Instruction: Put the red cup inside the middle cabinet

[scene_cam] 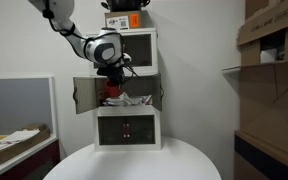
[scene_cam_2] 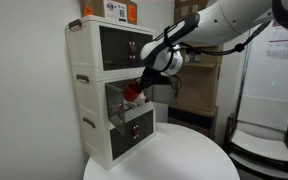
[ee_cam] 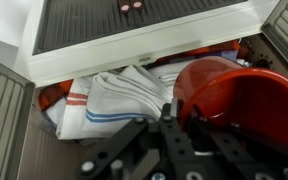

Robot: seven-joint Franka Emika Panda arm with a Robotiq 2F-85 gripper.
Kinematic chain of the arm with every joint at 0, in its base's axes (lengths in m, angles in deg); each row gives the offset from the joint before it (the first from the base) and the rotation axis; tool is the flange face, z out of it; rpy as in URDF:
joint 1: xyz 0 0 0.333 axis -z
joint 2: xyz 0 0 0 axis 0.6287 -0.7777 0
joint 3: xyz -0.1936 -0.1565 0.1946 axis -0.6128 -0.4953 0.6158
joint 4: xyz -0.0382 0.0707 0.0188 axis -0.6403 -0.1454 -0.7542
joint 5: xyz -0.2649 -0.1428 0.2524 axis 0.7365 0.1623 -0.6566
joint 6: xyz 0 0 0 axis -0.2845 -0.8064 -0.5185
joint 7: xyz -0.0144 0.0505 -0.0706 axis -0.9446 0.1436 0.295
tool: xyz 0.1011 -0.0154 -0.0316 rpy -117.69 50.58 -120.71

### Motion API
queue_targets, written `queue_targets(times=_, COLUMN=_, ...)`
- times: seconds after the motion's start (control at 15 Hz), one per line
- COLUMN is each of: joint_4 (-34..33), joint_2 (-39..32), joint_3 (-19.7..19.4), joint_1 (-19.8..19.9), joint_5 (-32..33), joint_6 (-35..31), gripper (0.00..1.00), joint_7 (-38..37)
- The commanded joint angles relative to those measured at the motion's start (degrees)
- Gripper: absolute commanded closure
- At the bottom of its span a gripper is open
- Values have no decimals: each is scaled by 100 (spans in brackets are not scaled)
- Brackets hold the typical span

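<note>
My gripper will go down and outward into the middle cabinet and let go of the red cup by the striped cloth (scene_cam: 130,100), which is below and outward of the gripper.
The red cup (ee_cam: 239,95) is gripped by its rim in my gripper (ee_cam: 189,118), one finger outside the wall and one inside. The cup is at the open mouth of the middle cabinet (scene_cam: 84,95), the white compartment with its side doors swung open. In both exterior views the gripper (scene_cam: 112,78) (scene_cam_2: 146,80) reaches into that opening (scene_cam_2: 94,95), and the cup shows as a red patch (scene_cam: 110,93) (scene_cam_2: 132,92) just below it. In the wrist view the cup hangs over a crumpled cloth inside the compartment.
A white cloth with blue and red stripes (ee_cam: 114,100) fills the compartment floor. The compartment with two dark marks (scene_cam: 128,128) is below, and a darker-fronted one (scene_cam: 136,48) is above with a brown cardboard box (scene_cam: 127,19) on top. The stack stands on a round white table (scene_cam: 134,165).
</note>
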Motion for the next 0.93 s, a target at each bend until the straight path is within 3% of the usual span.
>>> queue_targets(times=0.0, joint_4=-738, joint_2=-557, joint_3=221, joint_1=192, joint_5=-436, joint_6=240, gripper=98, joint_7=-126)
queue_targets(times=0.87, joint_4=-1813, joint_2=-1587, joint_3=694, joint_1=837, joint_5=-1750, joint_6=951, gripper=98, joint_7=-49)
